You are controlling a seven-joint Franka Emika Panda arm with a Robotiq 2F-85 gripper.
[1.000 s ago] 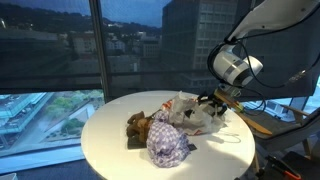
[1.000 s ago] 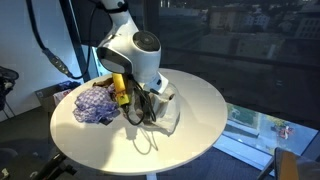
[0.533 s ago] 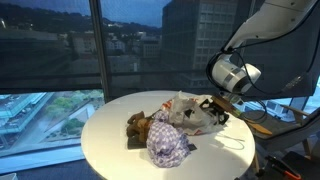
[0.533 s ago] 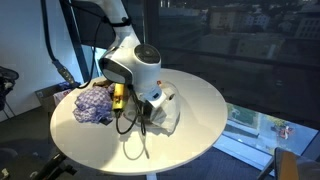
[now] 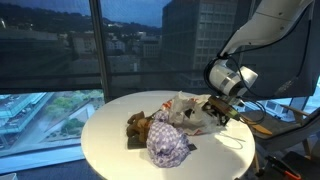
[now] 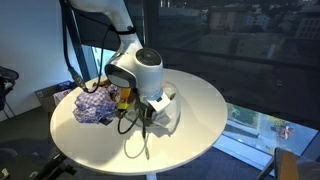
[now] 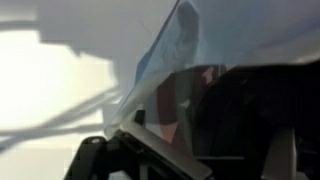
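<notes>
The gripper stays low and brings its spread fingers together onto the black object by the bag point(image 7: 174, 100) next, since that object already stands between its dark fingers.
A crumpled clear plastic bag point(image 5: 185, 110) point(image 6: 166, 116) lies on the round white table point(image 5: 110, 150) point(image 6: 205, 105). My gripper point(image 5: 218, 109) point(image 6: 143, 110) hangs low at the bag's edge, jaws spread, with nothing seen held. The wrist view is partly filled by the translucent bag point(image 7: 170, 60), very close to my gripper point(image 7: 190, 150), whose dark fingers point(image 7: 95, 158) frame the bottom, with bare table at the left. A purple-and-white checked cloth point(image 5: 168, 143) point(image 6: 95, 103) is bunched next to the bag, with a brown soft object point(image 5: 138, 125) beside it.
A thin black cable point(image 6: 135, 150) hangs in a loop from the arm, above the tabletop. A large window point(image 5: 60, 50) with a dusk city view stands behind the table. A wooden stand point(image 5: 265, 122) and a black chair point(image 6: 8, 85) are near the table's edges.
The arm has come down towards the table, bringing the gripper lower and closer to the plastic bag. The jaws have stayed open. The objects have not moved.
</notes>
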